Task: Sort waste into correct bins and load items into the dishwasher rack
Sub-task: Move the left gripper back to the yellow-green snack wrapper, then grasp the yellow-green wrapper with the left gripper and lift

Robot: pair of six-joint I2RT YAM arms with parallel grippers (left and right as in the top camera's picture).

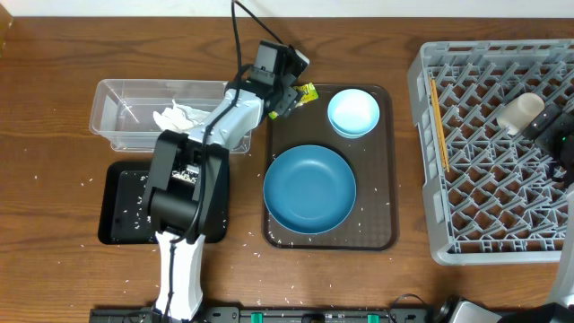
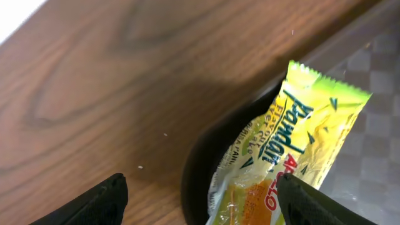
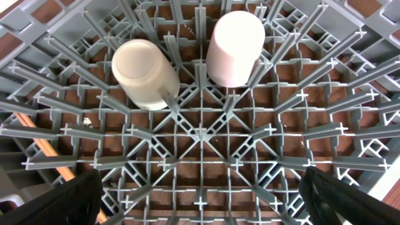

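Observation:
The left gripper will next go down and shift toward the wrapper's lower edge (image 2: 242, 205), which is below the gripper and off-centre to the right in the wrist view.
My left gripper (image 1: 289, 97) is open at the brown tray's far-left corner, its fingers (image 2: 203, 203) straddling the yellow-green wrapper (image 2: 294, 144), which lies over the tray rim (image 1: 306, 91). A crumpled white tissue (image 1: 178, 115) lies in the clear container (image 1: 117, 121). Rice grains (image 1: 134, 193) are scattered in the black tray (image 1: 117, 235). The large dark-blue bowl (image 1: 309, 188) and small light-blue bowl (image 1: 352, 112) sit on the brown tray. My right gripper (image 3: 200, 200) is open and empty above the grey rack (image 1: 466, 242). The rack holds the white cup (image 3: 145, 74), pink cup (image 3: 234, 47) and chopsticks (image 1: 439, 126).
The dark brown serving tray (image 1: 381, 224) lies mid-table between the bins and the rack. Stray rice grains dot the wooden table around the black tray and near the front edge (image 1: 269, 301). My left arm stretches over the black tray and clear container.

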